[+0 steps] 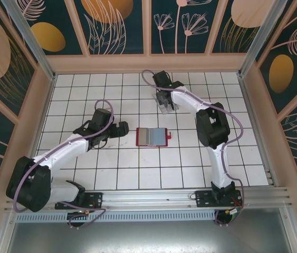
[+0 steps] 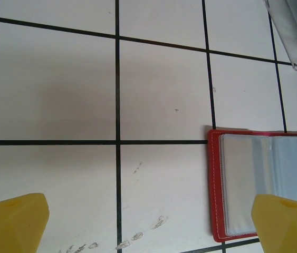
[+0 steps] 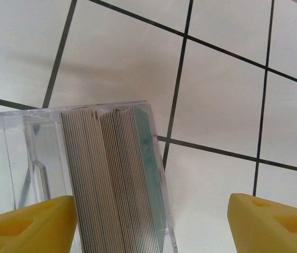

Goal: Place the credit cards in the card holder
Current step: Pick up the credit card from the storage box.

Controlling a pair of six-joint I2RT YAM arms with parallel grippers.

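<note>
I need to keep my right gripper over the clear case (image 1: 167, 109) and narrow its fingers onto the end of the card stack by the case's empty half, because that end is beside one finger.
The red card holder (image 1: 152, 137) lies open and flat mid-table, grey pockets up, its small tab pointing right. My left gripper (image 1: 128, 129) hovers just left of it, open and holding nothing. In the left wrist view the card holder (image 2: 215, 184) sits by the right fingertip, and the left gripper (image 2: 148, 226) spans bare tile. Farther back, my right gripper (image 1: 164, 105) is over a clear plastic case (image 1: 167, 109). In the right wrist view the credit cards (image 3: 111, 184) stand on edge in that case, a teal one outermost. The right gripper (image 3: 151, 226) is open, the stack next to its left fingertip.
White tiles with black grid lines cover the table (image 1: 217, 158), walled by a wooden frame. A corner of the clear case (image 2: 296, 31) shows at the top right of the left wrist view. Scuff marks (image 2: 137, 234) mark the tile below the left gripper.
</note>
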